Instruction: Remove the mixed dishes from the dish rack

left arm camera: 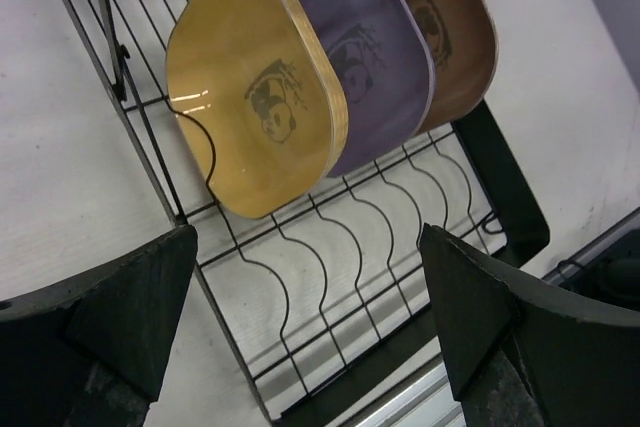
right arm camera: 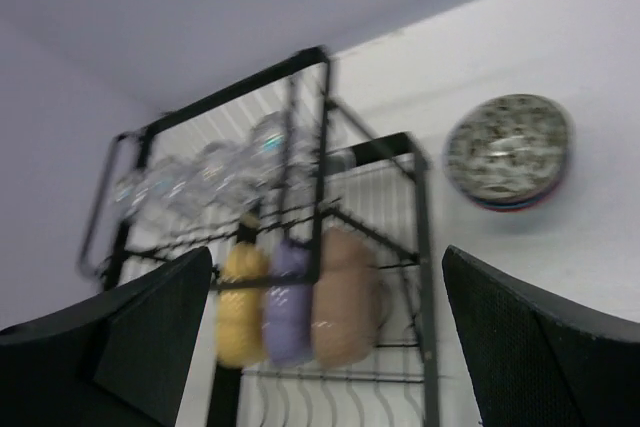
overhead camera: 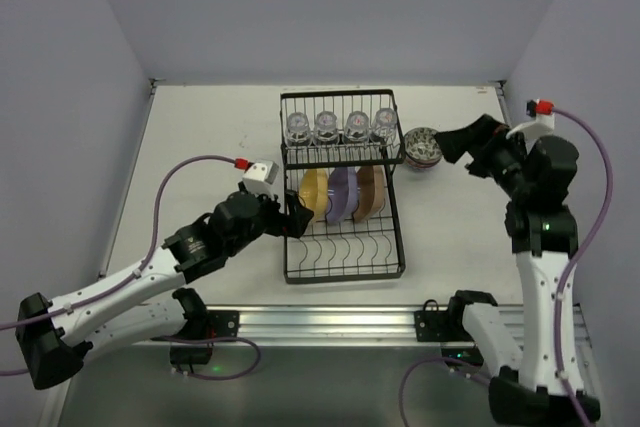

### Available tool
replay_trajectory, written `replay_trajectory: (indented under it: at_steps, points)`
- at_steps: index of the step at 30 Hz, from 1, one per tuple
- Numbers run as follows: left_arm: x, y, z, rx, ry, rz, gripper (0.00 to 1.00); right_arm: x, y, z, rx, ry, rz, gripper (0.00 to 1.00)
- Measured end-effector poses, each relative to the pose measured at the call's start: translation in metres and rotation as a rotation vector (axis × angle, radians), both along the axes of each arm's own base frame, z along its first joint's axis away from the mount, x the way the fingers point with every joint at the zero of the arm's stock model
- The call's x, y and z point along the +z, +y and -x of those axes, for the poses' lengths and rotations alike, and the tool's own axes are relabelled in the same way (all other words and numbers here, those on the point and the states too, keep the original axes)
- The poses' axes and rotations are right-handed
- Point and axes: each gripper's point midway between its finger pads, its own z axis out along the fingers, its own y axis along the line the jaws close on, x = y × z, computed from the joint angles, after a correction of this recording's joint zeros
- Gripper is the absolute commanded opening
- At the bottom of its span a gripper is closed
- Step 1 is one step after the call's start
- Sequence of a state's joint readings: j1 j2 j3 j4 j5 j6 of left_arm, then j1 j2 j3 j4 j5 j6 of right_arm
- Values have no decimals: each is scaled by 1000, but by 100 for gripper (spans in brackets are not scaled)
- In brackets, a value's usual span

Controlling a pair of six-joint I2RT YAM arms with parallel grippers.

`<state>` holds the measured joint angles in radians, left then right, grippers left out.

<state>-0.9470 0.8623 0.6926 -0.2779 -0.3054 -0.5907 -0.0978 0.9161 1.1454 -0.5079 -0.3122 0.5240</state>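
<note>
My left gripper moves down and away from my base onto the near rim of the yellow plate (overhead camera: 314,194) next.
The black wire dish rack (overhead camera: 345,276) stands mid-table. Several clear glass cups (overhead camera: 341,126) sit in a row on its raised shelf. The yellow plate (overhead camera: 314,194), purple plate (overhead camera: 341,194) and tan plate (overhead camera: 370,192) stand on edge in the lower tray. My left gripper (overhead camera: 295,217) is open and empty at the rack's left side, facing the yellow plate (left arm camera: 250,97), with the purple plate (left arm camera: 380,67) behind it. Patterned bowls (overhead camera: 423,146) sit stacked on the table right of the rack. My right gripper (overhead camera: 455,142) is open and empty beside them, and they show in its view (right arm camera: 508,152).
The near half of the lower tray (left arm camera: 330,247) holds only bare curved dividers. Grey walls close the table at the back and both sides. A metal rail (overhead camera: 330,325) runs along the near edge between the arm bases.
</note>
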Motion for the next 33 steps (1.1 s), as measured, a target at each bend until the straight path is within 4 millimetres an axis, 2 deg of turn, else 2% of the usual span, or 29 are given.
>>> replay_trajectory:
  at_steps: [1, 3, 6, 8, 10, 16, 20, 27, 31, 33]
  points:
    - [0, -1, -6, 5, 3, 35, 89, 9, 12, 17, 59, -58, -21, 99]
    - [5, -4, -18, 21, 0, 118, 87, 23, 35, 52, 174, -154, -57, 99]
    - [8, -10, -32, 30, -2, 205, 76, 30, 54, 85, 283, -217, -88, 99]
    - [6, -15, -39, 26, -4, 237, 72, 29, 63, 101, 337, -227, -102, 99]
    - [0, -20, -42, 20, 1, 257, 60, 27, 70, 115, 382, -228, -114, 99]
    - [-20, -28, -49, 22, 7, 266, 59, 30, 85, 151, 484, -254, -125, 99]
    - [-28, -30, -53, 32, -1, 280, 55, 31, 91, 165, 531, -266, -126, 99]
    - [-43, -43, -64, 21, -7, 290, 48, 21, 97, 169, 575, -229, -159, 98]
    - [-47, -50, -66, 4, -5, 303, 32, 21, 98, 172, 584, -229, -163, 98]
    - [-47, -53, -67, -4, -8, 314, 29, 21, 98, 173, 588, -230, -165, 98]
